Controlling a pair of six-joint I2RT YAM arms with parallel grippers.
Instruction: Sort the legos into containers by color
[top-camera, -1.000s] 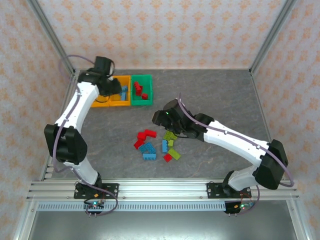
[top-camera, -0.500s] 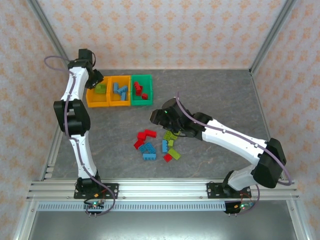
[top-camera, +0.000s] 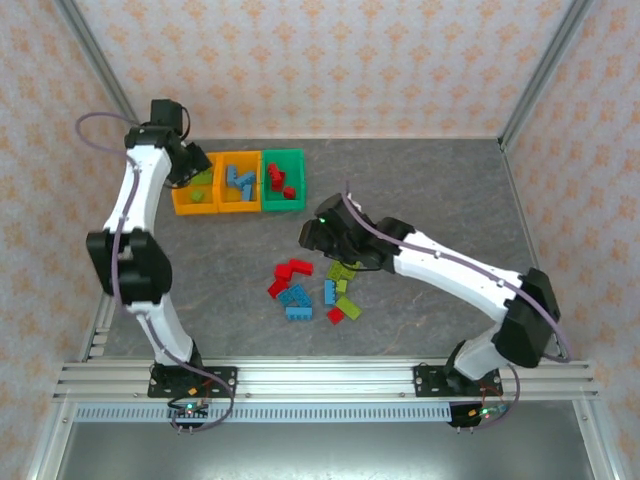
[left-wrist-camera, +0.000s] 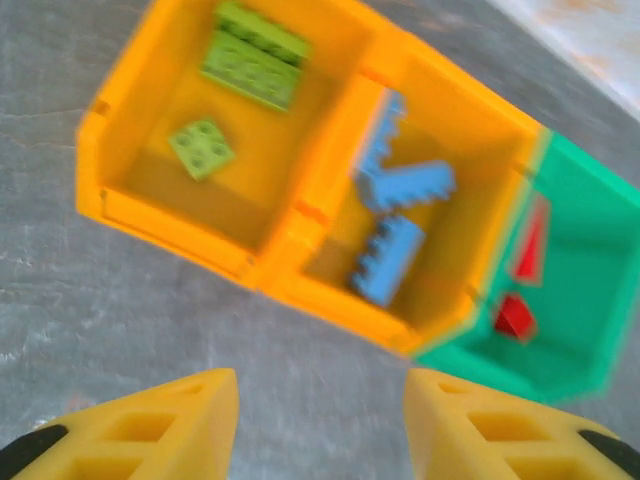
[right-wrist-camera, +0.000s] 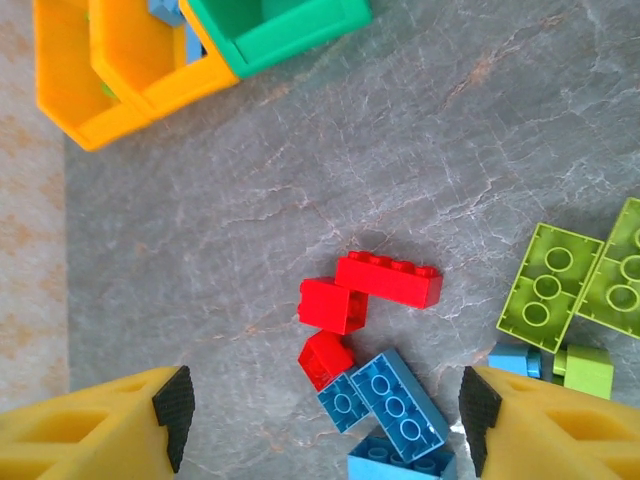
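Note:
The long upturned blue brick (top-camera: 300, 295) (right-wrist-camera: 400, 405) lies slanted to my fingers, so my right gripper needs to move back and down onto it and turn to fit around its long sides.
Three containers stand in a row at the back left: an orange bin (top-camera: 195, 211) with lime legos (left-wrist-camera: 250, 60), an orange bin (top-camera: 240, 210) with blue legos (left-wrist-camera: 400, 185), and a green bin (top-camera: 283, 209) with red legos (left-wrist-camera: 515, 315). My left gripper (top-camera: 190, 166) hovers by the left bin, open and empty (left-wrist-camera: 318, 420). Loose red legos (top-camera: 290, 272), blue legos (top-camera: 297, 301) and lime legos (top-camera: 345, 278) lie mid-table. My right gripper (top-camera: 318, 238) hangs open above them (right-wrist-camera: 325, 425), with the red bricks (right-wrist-camera: 388, 278) and a blue brick (right-wrist-camera: 398, 400) below its fingers.
The cell's aluminium posts and patterned walls stand close behind the bins. Bare grey table (top-camera: 440, 180) stretches to the right of the bins and behind the right arm. The table's front edge runs near the pile.
The left gripper opened over the left orange bin, where a lime brick now lies, and the arm swung back to the left. The right gripper shifted slightly left and stayed open.

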